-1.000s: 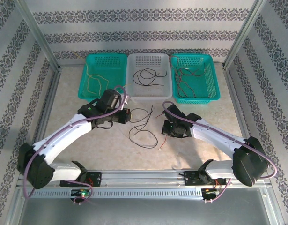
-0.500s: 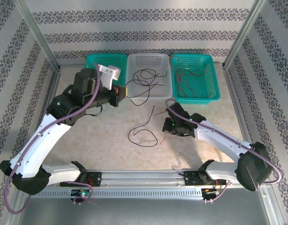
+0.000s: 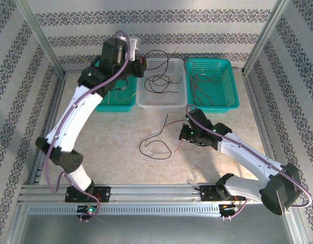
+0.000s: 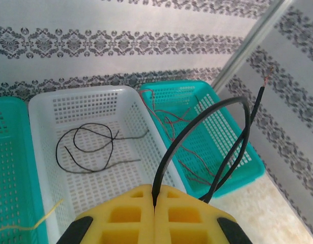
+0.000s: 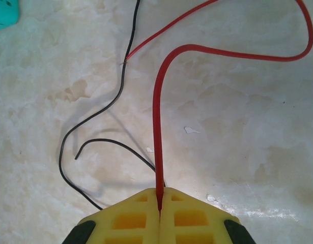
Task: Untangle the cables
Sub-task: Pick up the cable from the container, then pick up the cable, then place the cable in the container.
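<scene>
The left gripper will next move over the white basket (image 3: pixel 162 103) (image 4: pixel 103 145) and go down to let go of the black cable, because that basket of black cables is beside and below the gripper.
My left gripper (image 3: pixel 141 66) is raised over the back of the baskets, shut on a black cable (image 3: pixel 164 53) that loops in the air above the white basket (image 3: pixel 162 103). In the left wrist view its yellow fingers (image 4: pixel 155 204) pinch that black cable (image 4: pixel 196 123), whose bare end points up to the right. My right gripper (image 3: pixel 182 135) is low over the table, shut on a red cable (image 5: pixel 157 127) that curves away across the marble. Another black cable (image 3: pixel 150 144) lies on the table to its left, passing the red one (image 5: pixel 118 96).
Three baskets stand in a row at the back. The left teal basket (image 3: pixel 102 103) holds a yellow cable (image 3: pixel 115 94), the white one black cables (image 3: pixel 159 81), the right teal basket (image 3: pixel 233 96) red cables (image 3: pixel 207 86). Metal frame posts stand at the corners.
My left arm has lifted from the table's middle and swung back over the baskets, carrying the black cable. The right gripper has shifted slightly right, still holding the red cable.
</scene>
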